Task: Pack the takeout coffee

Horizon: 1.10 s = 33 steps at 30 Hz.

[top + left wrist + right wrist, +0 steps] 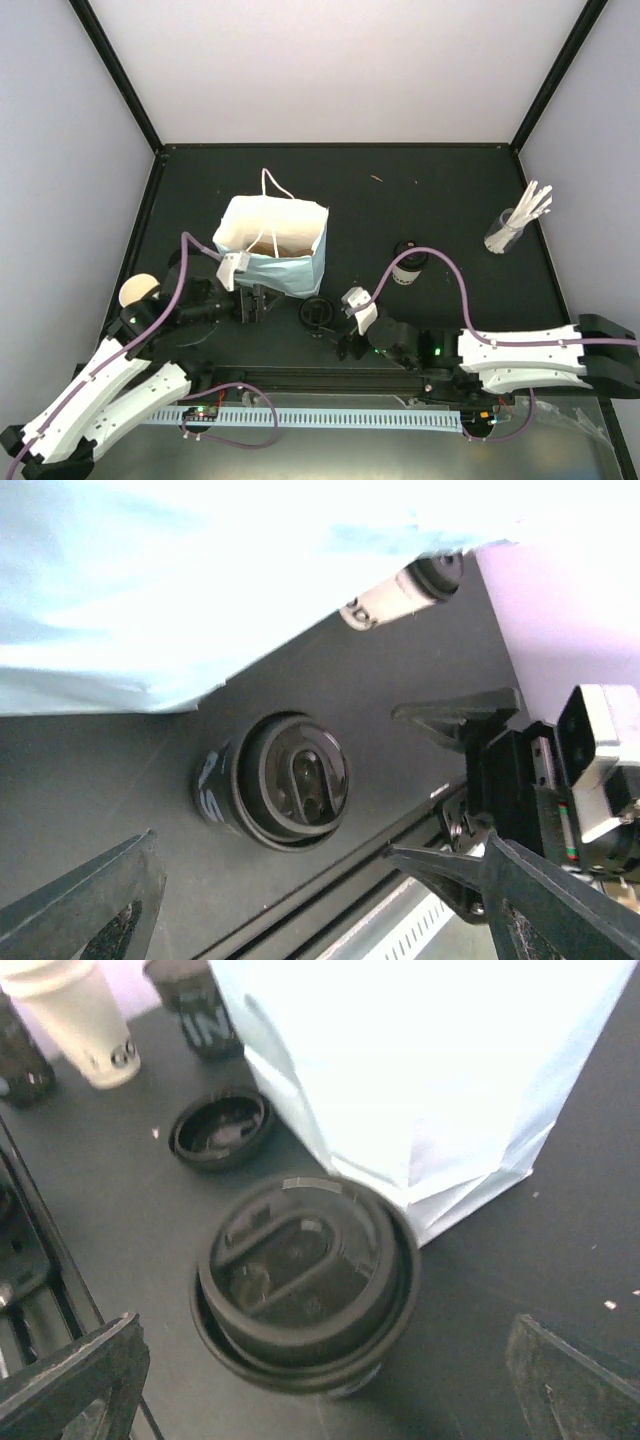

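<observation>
My right gripper tilts down and moves to the left in the top view, onto the dark cup's lid next, because the cup stands upright.
A dark cup with a black lid (317, 312) stands on the table just right of the light-blue bag (270, 245). The brown carrier (272, 246) shows inside the bag. My left gripper (260, 300) is open and empty, left of this cup; the cup shows in its view (285, 795). My right gripper (332, 336) is open just right of the cup, which fills its view (305, 1290) between the spread fingers. A cream cup with a black lid (407, 262) stands farther right. An unlidded cream cup (140, 290) stands at the left.
A clear glass of white sticks (515, 228) stands at the back right. In the right wrist view a loose black lid (220, 1130) lies by the bag (420, 1070), with a cream cup (85, 1025) and another dark cup (195, 1000) behind it.
</observation>
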{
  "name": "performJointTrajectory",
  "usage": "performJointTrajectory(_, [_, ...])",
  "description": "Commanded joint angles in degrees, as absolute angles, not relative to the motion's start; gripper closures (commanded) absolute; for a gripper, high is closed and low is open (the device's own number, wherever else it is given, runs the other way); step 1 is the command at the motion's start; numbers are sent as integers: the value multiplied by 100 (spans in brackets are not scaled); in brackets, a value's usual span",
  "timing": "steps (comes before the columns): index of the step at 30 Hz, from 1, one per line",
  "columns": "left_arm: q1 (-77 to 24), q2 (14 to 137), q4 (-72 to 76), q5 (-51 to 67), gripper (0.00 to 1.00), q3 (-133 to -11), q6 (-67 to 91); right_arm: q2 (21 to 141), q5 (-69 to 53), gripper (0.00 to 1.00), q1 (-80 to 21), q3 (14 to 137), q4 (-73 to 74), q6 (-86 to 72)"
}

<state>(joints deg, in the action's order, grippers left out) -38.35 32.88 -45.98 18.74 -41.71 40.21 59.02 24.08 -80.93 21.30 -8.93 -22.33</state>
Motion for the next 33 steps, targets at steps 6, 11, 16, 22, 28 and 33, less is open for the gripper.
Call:
performJointTrajectory(6, [-3839,3180,-5987,657,5,-5614,3386,5808,3592,0,-8121,4267,3149,-4160])
performJointTrajectory(11, [-3812,3525,-6616,-25,1,-6393,3017,6492,3501,0,-8119,5524,4534,-4882])
performJointTrajectory(16, [-3737,3678,-7195,-981,1,-7213,2601,7087,3162,0,-8121,6242,5156,-5120])
performJointTrajectory(22, [-3649,3727,-7263,-1727,1,-7291,2323,7514,2502,0,-7848,6906,5385,-5562])
performJointTrajectory(28, [-3501,3795,-6999,-2083,1,-7161,2080,8705,2154,0,-7726,7802,5841,-5763])
performJointTrajectory(33, [-3373,3949,-6943,-2531,1,-7194,1782,9453,1849,2,-7653,8277,6017,-5974])
